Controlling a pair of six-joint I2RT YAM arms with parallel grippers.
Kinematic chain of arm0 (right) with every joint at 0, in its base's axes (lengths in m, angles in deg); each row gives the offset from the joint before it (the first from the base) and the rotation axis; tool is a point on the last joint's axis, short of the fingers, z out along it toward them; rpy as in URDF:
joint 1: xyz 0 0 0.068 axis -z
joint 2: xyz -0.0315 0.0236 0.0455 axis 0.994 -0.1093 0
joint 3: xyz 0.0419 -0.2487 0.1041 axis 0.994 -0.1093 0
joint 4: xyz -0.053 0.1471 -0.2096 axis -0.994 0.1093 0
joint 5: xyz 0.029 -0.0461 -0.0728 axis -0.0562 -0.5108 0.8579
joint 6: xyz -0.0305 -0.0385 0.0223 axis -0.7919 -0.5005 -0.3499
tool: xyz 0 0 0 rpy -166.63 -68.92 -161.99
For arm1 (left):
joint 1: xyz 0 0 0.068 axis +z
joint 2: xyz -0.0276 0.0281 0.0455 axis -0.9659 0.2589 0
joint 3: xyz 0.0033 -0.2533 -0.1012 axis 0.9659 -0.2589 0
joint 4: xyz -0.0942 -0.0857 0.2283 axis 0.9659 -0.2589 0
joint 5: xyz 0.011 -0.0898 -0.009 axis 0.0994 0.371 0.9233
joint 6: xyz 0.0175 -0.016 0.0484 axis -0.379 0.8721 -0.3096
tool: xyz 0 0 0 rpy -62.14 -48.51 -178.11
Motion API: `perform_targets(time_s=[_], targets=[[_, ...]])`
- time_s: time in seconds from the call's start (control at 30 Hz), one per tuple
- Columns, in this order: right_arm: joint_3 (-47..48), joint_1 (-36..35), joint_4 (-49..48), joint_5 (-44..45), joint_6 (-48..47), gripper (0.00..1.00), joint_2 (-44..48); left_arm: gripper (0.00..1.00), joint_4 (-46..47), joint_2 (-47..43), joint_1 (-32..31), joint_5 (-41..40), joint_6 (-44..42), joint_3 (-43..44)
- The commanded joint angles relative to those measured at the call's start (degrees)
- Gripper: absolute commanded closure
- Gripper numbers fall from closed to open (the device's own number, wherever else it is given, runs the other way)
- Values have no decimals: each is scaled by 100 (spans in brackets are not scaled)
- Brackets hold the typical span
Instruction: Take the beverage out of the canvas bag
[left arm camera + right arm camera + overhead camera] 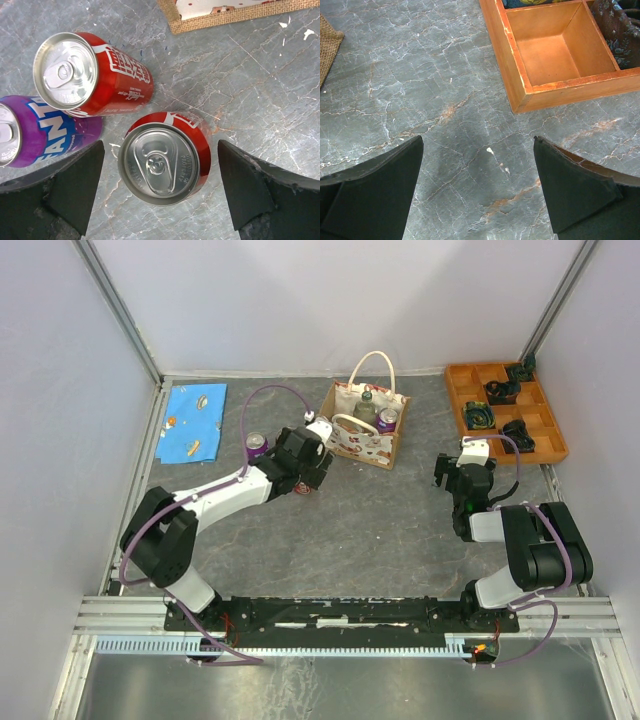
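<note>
The bottle, still bagged, is outward of my left gripper and to its right in the top view, so the gripper rises, crosses over and lowers onto the bottle's cap (367, 395) next.
The canvas bag (366, 430) stands at the back middle of the table, with a bottle (366, 406) and a purple can (388, 420) upright inside it. My left gripper (311, 478) hangs just left of the bag, open. In the left wrist view a red can (167, 156) stands upright on the table between the fingers of the left gripper (160, 146), with a gap on each side. A second red can (92, 74) and a purple Fanta can (35, 131) stand beside it. My right gripper (478, 145) is open over bare table.
An orange compartment tray (548, 440) with dark items sits at the back right, its corner close ahead of the right gripper. A blue cloth (193, 420) lies at the back left. A corner of the bag (220, 15) is just beyond the cans.
</note>
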Motion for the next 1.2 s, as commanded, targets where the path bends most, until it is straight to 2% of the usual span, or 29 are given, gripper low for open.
perform_targets(time_s=[0.0, 0.23, 0.37, 0.47, 0.6, 0.87, 0.97, 1.03, 1.07, 1.17], targets=[[165, -2, -130, -37, -76, 1, 4, 1, -1, -348, -24, -171, 152, 309], [165, -2, -130, -37, -76, 1, 4, 2, -181, -797, -24, 84, 197, 801], [165, -5, -130, -37, -79, 1, 9, 4, -190, -891, -15, 408, -33, 1560], [165, -1, -131, -37, -85, 1, 7, 5, -223, -625, -16, 731, -258, 2354], [165, -1, -130, -37, -83, 1, 8, 14, -22, -7, -12, 998, -478, 3248], [165, 2, -130, -37, -85, 1, 3, 42, -192, 1496, 120, 1787, -424, 5250], [163, -4, -135, -39, -81, 1, 2, 40, -174, 1976, 246, 2182, -188, 5574], [165, -1, -131, -39, -84, 1, 1, 24, -49, 2214, 314, 2367, -66, 5598], [165, -1, -135, -37, -84, 1, 5, 23, 8, 2289, 329, 2403, -29, 5592], [164, -4, -130, -37, -88, 1, 1, 26, 87, 2530, 342, 2365, 14, 5624]])
